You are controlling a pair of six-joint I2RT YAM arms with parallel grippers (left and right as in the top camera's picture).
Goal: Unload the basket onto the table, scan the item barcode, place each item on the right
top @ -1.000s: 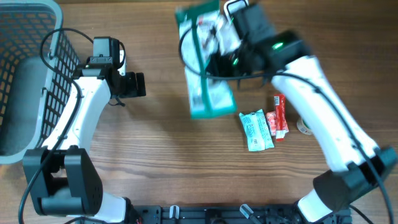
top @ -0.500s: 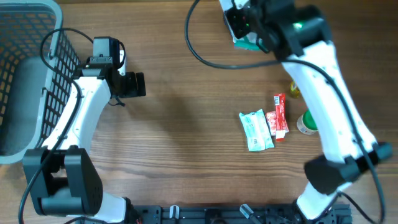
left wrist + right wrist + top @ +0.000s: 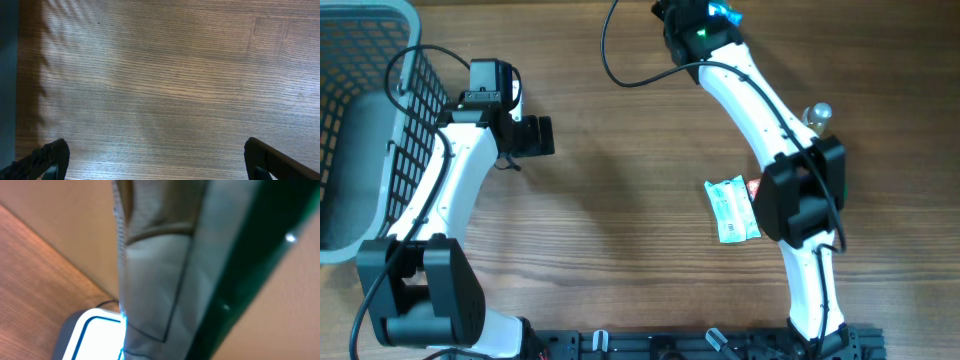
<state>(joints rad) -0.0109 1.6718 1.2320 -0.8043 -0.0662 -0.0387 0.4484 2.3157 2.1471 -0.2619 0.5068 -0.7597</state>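
I need to bring the held packet back toward the base with my right gripper next, and down to the bare wood (image 3: 676,172) beside the green-white packet. I will release it there.
The item, a grey-white and dark green packet (image 3: 165,270), fills the right wrist view and hangs upright just beside a glowing white scanner window (image 3: 95,335) with a blue rim. My right gripper (image 3: 705,15) is at the table's far edge, shut on the packet, of which only a teal sliver (image 3: 723,12) shows overhead. Its fingers are hidden in the wrist view, and no barcode is legible. My left gripper (image 3: 535,137) hovers open over bare wood at the left, its fingertips (image 3: 52,157) wide apart with nothing between them.
A grey wire basket (image 3: 360,120) stands at the far left. A green-white packet (image 3: 732,208) and a red packet (image 3: 755,186) lie right of centre, partly under my right arm. A small round-topped object (image 3: 817,115) sits at the right.
My right arm has swung from the table's middle up to the far edge, carrying the packet. The left arm has not moved.
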